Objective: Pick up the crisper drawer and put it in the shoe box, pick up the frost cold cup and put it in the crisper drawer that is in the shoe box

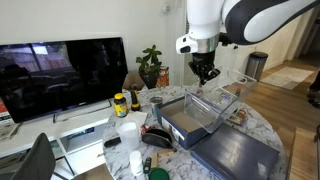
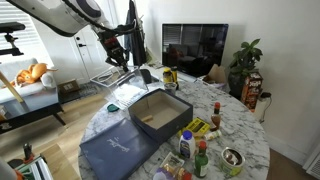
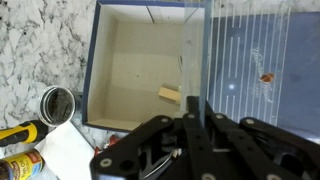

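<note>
Next, my gripper needs to travel left in the wrist view over the shoe box's open inside and lower to release the drawer's side, since the drawer (image 1: 228,90) hangs beside it.
My gripper (image 1: 205,72) is shut on one wall of the crisper drawer (image 1: 228,90), a clear ribbed tray, and holds it in the air, tilted, at the table's far side. In the wrist view my fingers (image 3: 190,115) pinch the clear wall, and the drawer (image 3: 250,70) lies just beside the shoe box (image 3: 95,70). The shoe box, a blue-grey bin (image 1: 190,122) (image 2: 158,112), stands open on the marble table with a small tan block inside. The drawer (image 2: 125,75) hangs beside and above the bin's edge. A whitish cup (image 1: 128,133) stands near the bin among bottles.
A flat blue-grey lid (image 1: 240,155) (image 2: 120,150) lies next to the bin. Bottles, a metal tin (image 3: 58,103) and yellow-handled tools (image 3: 22,131) crowd one side of the table. A TV (image 1: 60,70) and a plant (image 1: 150,65) stand behind.
</note>
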Robot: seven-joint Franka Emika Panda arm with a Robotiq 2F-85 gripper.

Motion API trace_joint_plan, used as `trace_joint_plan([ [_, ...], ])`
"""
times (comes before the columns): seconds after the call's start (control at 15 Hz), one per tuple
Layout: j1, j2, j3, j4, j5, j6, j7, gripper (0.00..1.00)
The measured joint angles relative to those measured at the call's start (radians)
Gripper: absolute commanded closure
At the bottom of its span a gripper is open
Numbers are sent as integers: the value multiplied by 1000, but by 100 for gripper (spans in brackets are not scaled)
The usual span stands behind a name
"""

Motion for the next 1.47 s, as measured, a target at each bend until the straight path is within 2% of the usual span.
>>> trace_joint_plan([
  [0.13,-1,5,-3,1,0,3,4,99],
  [0.33,-19,50,-29,20,-1,68,4,99],
  [0.67,-71,214,-85,106,-2,243,-11,99],
  [0.87,-92,294,-107,169,-5,306,-23,99],
  [1.07,-104,348,-124,204,-7,350,-28,99],
  [1.47,-121,397,-157,230,-26,355,-46,99],
])
